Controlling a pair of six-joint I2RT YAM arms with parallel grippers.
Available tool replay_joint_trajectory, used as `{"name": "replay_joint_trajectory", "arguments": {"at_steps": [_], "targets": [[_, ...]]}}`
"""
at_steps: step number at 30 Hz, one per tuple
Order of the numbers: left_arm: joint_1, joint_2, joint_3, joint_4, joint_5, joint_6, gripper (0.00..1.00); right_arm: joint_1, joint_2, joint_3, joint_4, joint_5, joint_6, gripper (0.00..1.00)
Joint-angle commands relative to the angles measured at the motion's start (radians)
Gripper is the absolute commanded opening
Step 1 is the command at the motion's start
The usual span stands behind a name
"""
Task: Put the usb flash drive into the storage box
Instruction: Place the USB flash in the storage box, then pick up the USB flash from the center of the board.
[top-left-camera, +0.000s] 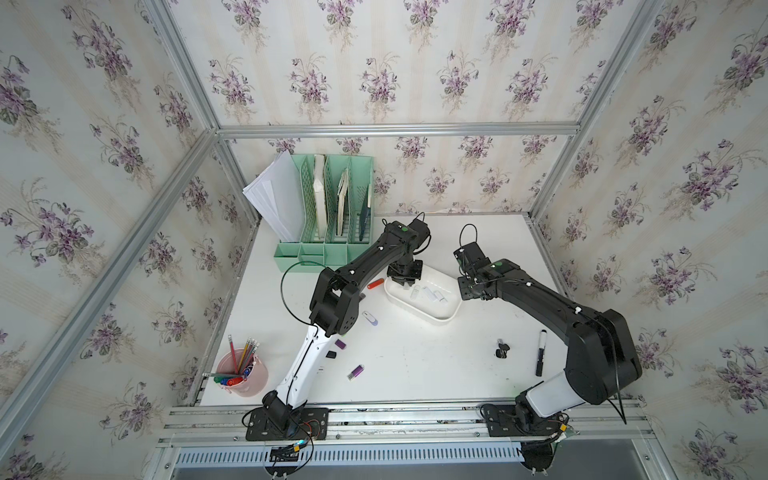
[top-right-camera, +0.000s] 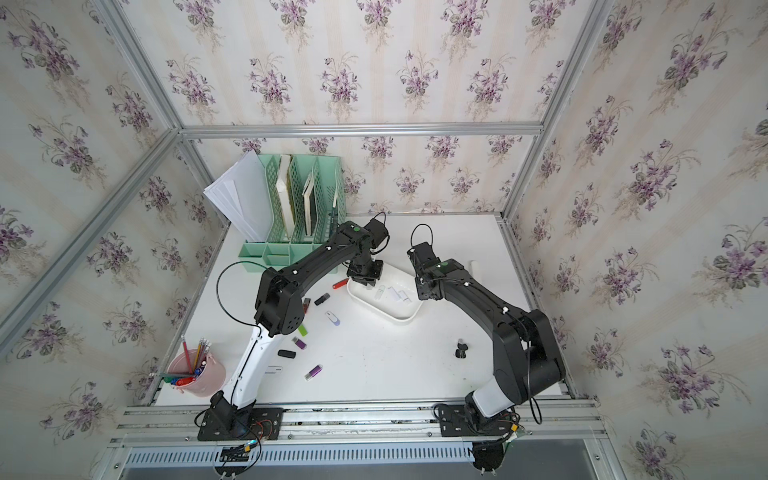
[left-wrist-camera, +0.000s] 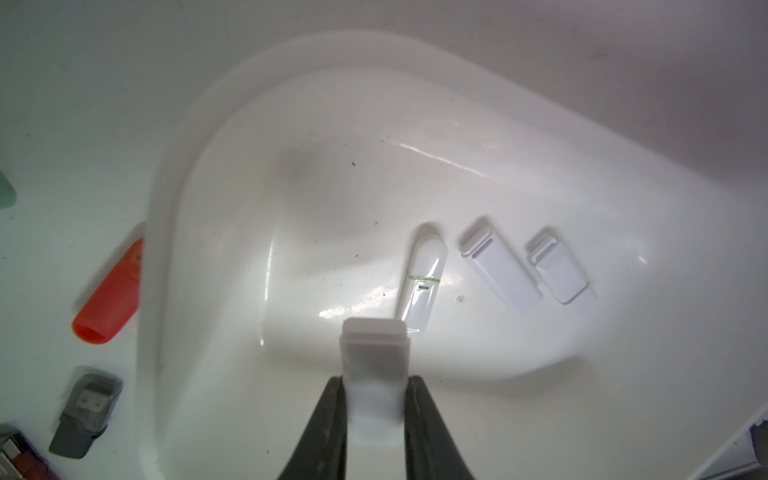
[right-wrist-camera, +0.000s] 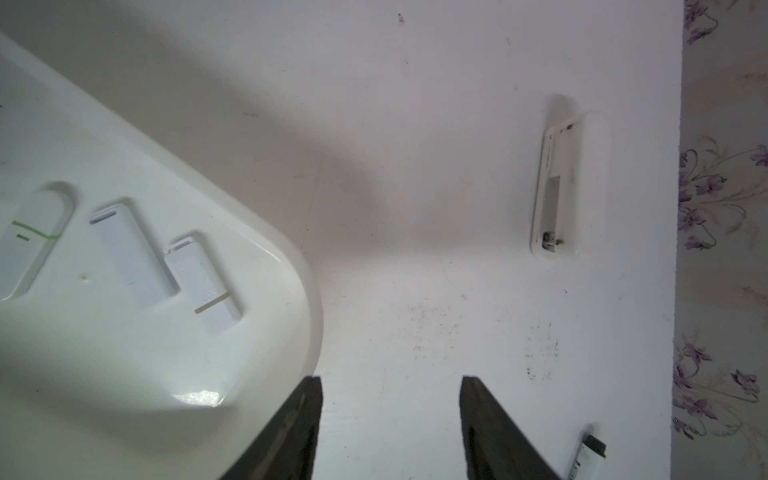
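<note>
My left gripper moves down beside the green-banded drive next and releases mine. The gripper already sits inside the storage box's rim, with the storage box's bare bottom below.
The storage box (top-left-camera: 432, 320) (top-right-camera: 390, 318) is a shallow white tub at mid-table. Three white drives (left-wrist-camera: 422, 278) (left-wrist-camera: 498, 270) (left-wrist-camera: 559, 270) lie on its floor. My left gripper (left-wrist-camera: 374, 378) (top-left-camera: 405, 284) hangs over the tub's left end, shut on a white usb flash drive (left-wrist-camera: 374, 345) that sticks out past the black fingertips. My right gripper (right-wrist-camera: 390, 380) (top-left-camera: 469, 286) stands open and empty over bare table, just outside the tub's right rim (right-wrist-camera: 307, 291).
Loose drives lie left of the tub: red (top-left-camera: 375, 284), white-and-purple (top-left-camera: 370, 318), purple (top-left-camera: 355, 372). A marker (top-left-camera: 541, 353) and a black clip (top-left-camera: 502, 349) lie front right. A mint file organizer (top-left-camera: 328, 208) stands back left, a pink pen cup (top-left-camera: 245, 374) front left, a white case (right-wrist-camera: 571, 183) back right.
</note>
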Motion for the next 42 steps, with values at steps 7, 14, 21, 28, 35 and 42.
{"name": "replay_joint_trajectory", "arguments": {"at_steps": [7,14,21,28,35,42], "targets": [[-0.006,0.069,0.045,-0.025,-0.035,0.014,0.25,-0.05,0.01,-0.041,-0.003,-0.07,0.066,0.6],[-0.011,0.119,0.1,-0.05,-0.061,0.024,0.26,-0.052,0.009,-0.091,0.02,-0.121,0.081,0.61],[-0.022,0.137,0.106,-0.045,-0.06,0.027,0.27,-0.052,0.019,-0.106,0.031,-0.138,0.081,0.61],[-0.051,0.167,0.138,-0.045,-0.049,0.019,0.28,-0.052,0.013,-0.111,0.035,-0.147,0.08,0.61],[-0.063,0.162,0.139,-0.036,-0.025,0.01,0.33,-0.052,0.008,-0.13,0.04,-0.165,0.083,0.61],[-0.058,0.131,0.14,-0.046,-0.033,0.014,0.54,-0.052,-0.006,-0.142,0.042,-0.17,0.09,0.61]]}}
